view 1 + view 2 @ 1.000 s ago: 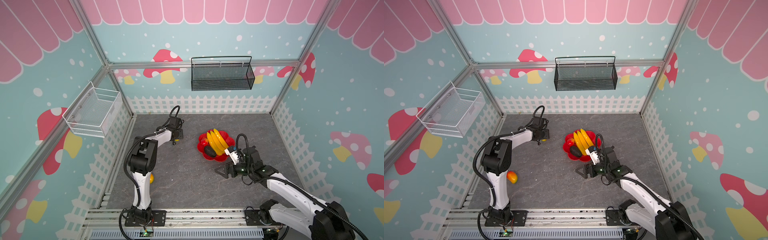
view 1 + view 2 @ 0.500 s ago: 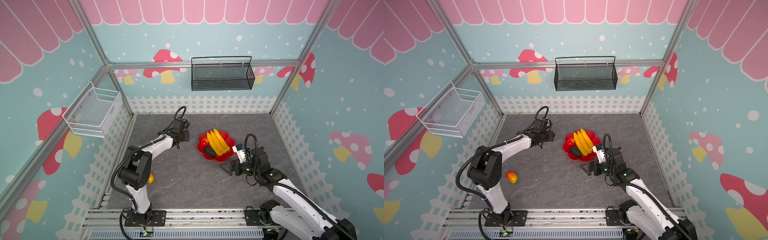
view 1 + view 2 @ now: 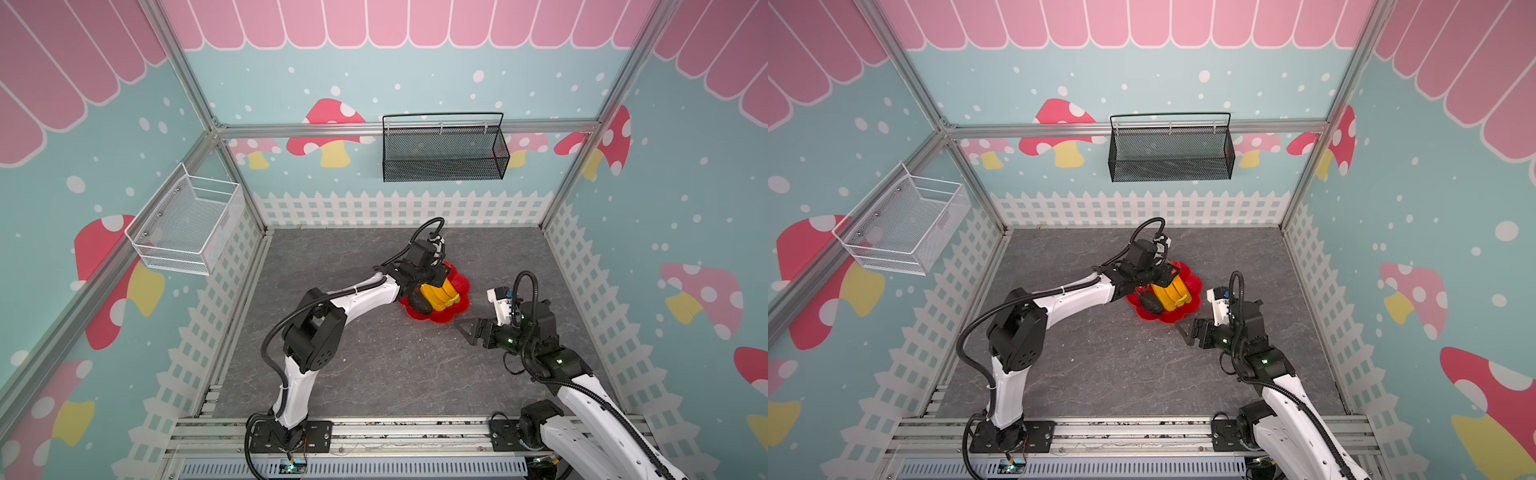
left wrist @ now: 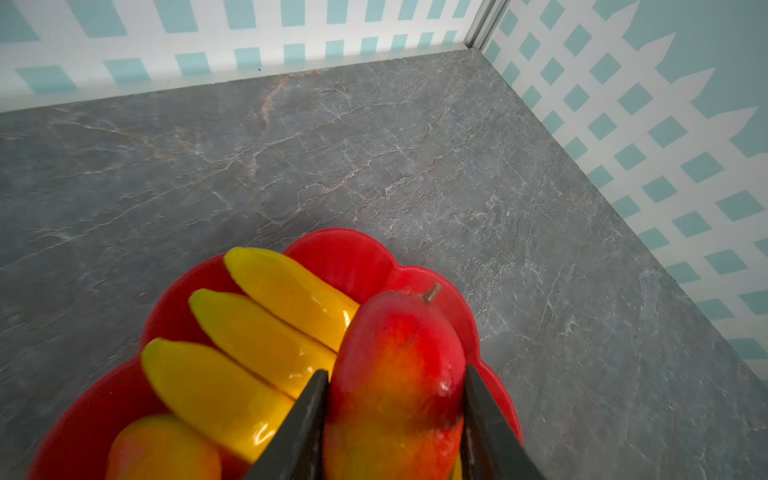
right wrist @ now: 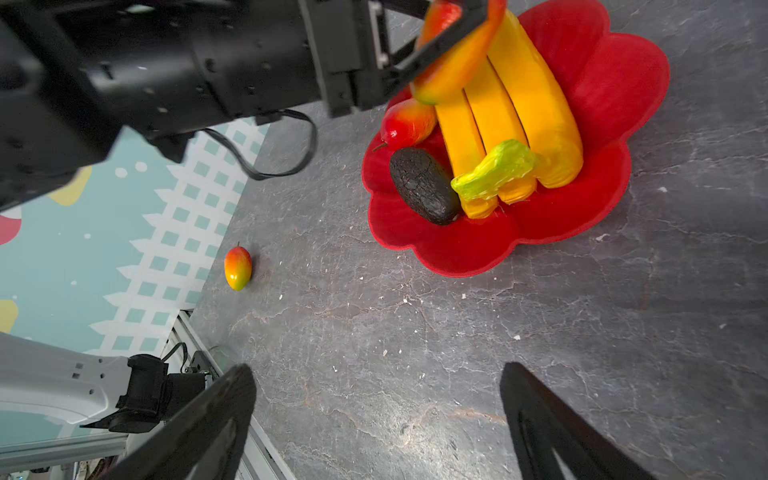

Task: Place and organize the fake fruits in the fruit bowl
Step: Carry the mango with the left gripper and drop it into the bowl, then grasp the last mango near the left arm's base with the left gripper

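Note:
The bowl's bare side (image 3: pixel 460 282) (image 4: pixel 452 299) is below, across the bananas from the avocado. So I should next move my left gripper over and lower the mango there to release it.
My left gripper (image 4: pixel 395 372) is shut on a red-and-yellow mango (image 4: pixel 399 374) and holds it just above the bananas (image 4: pixel 266 332), over the red fruit bowl (image 4: pixel 357 257). In both top views that gripper (image 3: pixel 438 275) (image 3: pixel 1169 272) covers the bowl's (image 3: pixel 459 286) (image 3: pixel 1192 282) far left part. The bowl (image 5: pixel 602 83) holds the banana bunch (image 5: pixel 519 95), a dark avocado (image 5: pixel 424 187) and another mango (image 5: pixel 407 122). A third mango (image 5: pixel 237 268) lies on the table near the left fence; my left arm hides it in both top views. My right gripper (image 5: pixel 376 372) (image 3: pixel 467 330) is open and empty, raised above the table beside the bowl's near right edge.
A black mesh basket (image 3: pixel 444 153) hangs on the back wall and a white wire basket (image 3: pixel 187 226) on the left wall. Fence-printed walls close the grey table (image 3: pixel 374 365) on three sides. An aluminium rail (image 3: pixel 395 432) runs along the front.
My left gripper has closed on the mango and carried it rightward from the table just left of the bowl to over the bowl. My right gripper has drawn back a little to the right, still open.

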### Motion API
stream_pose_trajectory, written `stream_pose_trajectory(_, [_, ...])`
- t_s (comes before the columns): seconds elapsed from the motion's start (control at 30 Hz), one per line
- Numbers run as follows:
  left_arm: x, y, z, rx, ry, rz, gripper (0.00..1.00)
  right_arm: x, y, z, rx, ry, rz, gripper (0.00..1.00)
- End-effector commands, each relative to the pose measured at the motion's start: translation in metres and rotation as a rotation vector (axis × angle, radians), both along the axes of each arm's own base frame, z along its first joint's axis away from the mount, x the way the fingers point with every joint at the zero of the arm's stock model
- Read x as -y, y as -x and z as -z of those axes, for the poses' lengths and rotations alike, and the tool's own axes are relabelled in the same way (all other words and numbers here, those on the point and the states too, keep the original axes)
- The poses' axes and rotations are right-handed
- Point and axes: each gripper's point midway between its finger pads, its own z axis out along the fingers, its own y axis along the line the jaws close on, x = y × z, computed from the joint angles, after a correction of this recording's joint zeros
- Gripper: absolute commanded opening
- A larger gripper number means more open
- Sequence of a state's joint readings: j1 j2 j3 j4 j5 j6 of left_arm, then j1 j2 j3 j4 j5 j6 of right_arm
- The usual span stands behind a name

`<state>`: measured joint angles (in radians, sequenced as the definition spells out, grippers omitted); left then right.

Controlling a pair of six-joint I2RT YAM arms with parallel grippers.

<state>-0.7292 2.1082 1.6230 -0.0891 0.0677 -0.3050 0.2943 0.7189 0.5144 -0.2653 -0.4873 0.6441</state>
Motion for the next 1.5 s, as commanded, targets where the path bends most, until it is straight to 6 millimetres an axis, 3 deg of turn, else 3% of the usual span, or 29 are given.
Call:
stream_pose_trajectory(0.0, [0.028,-0.014,-0.006,0.025,0.129,0.013,0.36,0.002,0.002,-0.004,0.012,-0.013,0.007,0.95])
stream_pose_trajectory(0.13, [0.046,-0.024,0.003,0.028,0.215,0.018,0.37,0.001,0.004,-0.002,0.013,-0.014,0.001,0.95])
stream_pose_trajectory(0.3, [0.053,-0.03,0.022,-0.002,0.225,-0.001,0.38,0.001,0.006,0.001,0.009,-0.009,-0.006,0.95])
stream_pose_trajectory(0.57, [0.051,-0.026,0.043,-0.021,0.133,-0.013,0.54,0.001,0.005,0.003,0.012,0.0,-0.015,0.95])
stream_pose_trajectory(0.77, [0.044,-0.023,0.028,0.009,0.127,-0.016,0.6,0.0,0.004,0.004,0.014,0.005,-0.019,0.96])
stream_pose_trajectory(0.87, [0.038,-0.02,0.009,0.042,0.129,-0.015,0.61,-0.001,0.003,0.002,0.017,0.002,-0.021,0.96])
stream_pose_trajectory(0.93, [0.024,-0.015,-0.015,0.087,0.122,-0.035,0.61,-0.002,0.002,0.002,0.024,0.008,-0.032,0.96])
stream_pose_trajectory(1.0, [-0.004,-0.005,-0.037,0.138,0.083,-0.095,0.61,-0.004,0.002,0.0,0.047,0.026,-0.066,0.96])
stream_pose_trajectory(1.07, [-0.048,0.007,-0.055,0.19,0.021,-0.207,0.61,-0.007,0.0,-0.001,0.063,0.048,-0.098,0.96])
stream_pose_trajectory(1.13, [-0.106,0.023,-0.064,0.21,-0.08,-0.364,0.61,-0.015,-0.002,-0.002,0.071,0.059,-0.148,0.96])
stream_pose_trajectory(1.2, [-0.169,0.047,-0.054,0.167,-0.229,-0.532,0.61,-0.03,-0.001,-0.005,0.086,0.069,-0.21,0.96])
stream_pose_trajectory(1.3, [-0.262,0.099,-0.035,0.078,-0.374,-0.785,0.61,-0.067,0.008,-0.007,0.12,0.112,-0.316,0.96])
stream_pose_trajectory(1.4, [-0.327,0.155,-0.013,-0.028,-0.294,-0.979,0.61,-0.106,0.026,-0.01,0.122,0.061,-0.435,0.96])
stream_pose_trajectory(1.47, [-0.355,0.183,0.003,-0.086,-0.204,-1.066,0.61,-0.123,0.035,-0.01,0.14,0.048,-0.48,0.96])
